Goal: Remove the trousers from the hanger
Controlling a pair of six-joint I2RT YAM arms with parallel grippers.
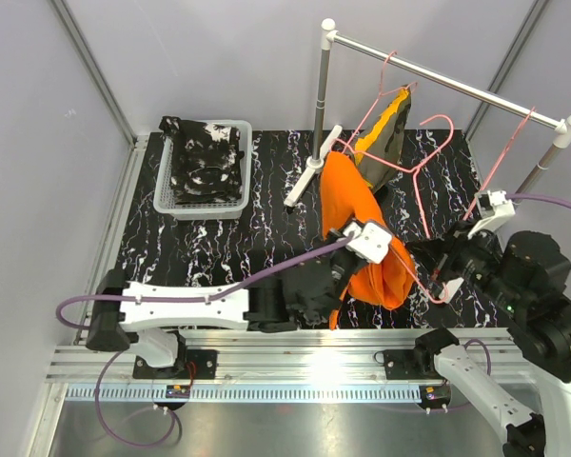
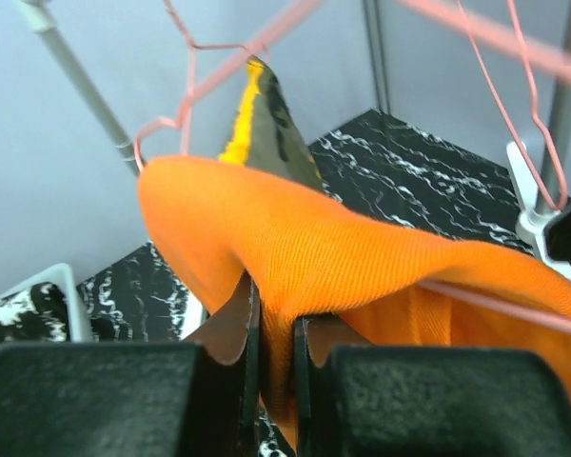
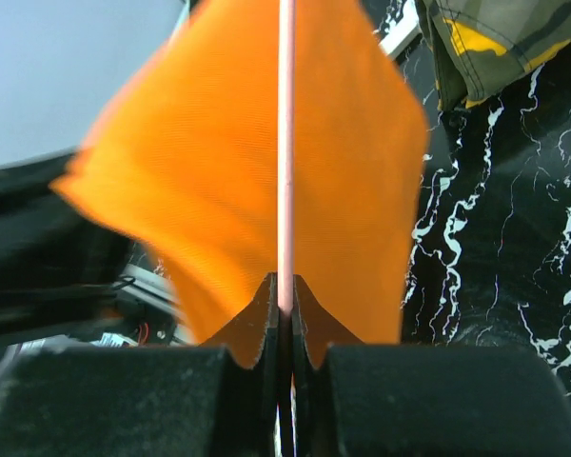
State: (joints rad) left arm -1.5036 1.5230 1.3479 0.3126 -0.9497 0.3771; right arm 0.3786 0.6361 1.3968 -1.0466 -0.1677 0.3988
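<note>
My left gripper swings off the hanger next, outward to the white basket (image 2: 36, 312) on its left in the top view, and releases where black trousers lie.
The plain orange trousers (image 1: 347, 205) are draped over a pink wire hanger (image 1: 426, 176) held up over the mat. My left gripper (image 1: 346, 270) is shut on a fold of them, and the wrist view shows the cloth (image 2: 343, 248) pinched between the fingers (image 2: 276, 333). My right gripper (image 1: 440, 278) is shut on the hanger's wire (image 3: 286, 143), with the orange cloth (image 3: 219, 162) behind it. The camouflage trousers (image 1: 385, 133) hang from another hanger on the rail. The black speckled trousers (image 1: 205, 157) lie in a basket.
The white basket (image 1: 167, 205) stands at the back left. The rack's rail (image 1: 457, 81) crosses the back, with its pole (image 1: 322, 86) and white foot (image 1: 309, 176) beside the orange cloth. An empty pink hanger (image 1: 502, 157) hangs at the right.
</note>
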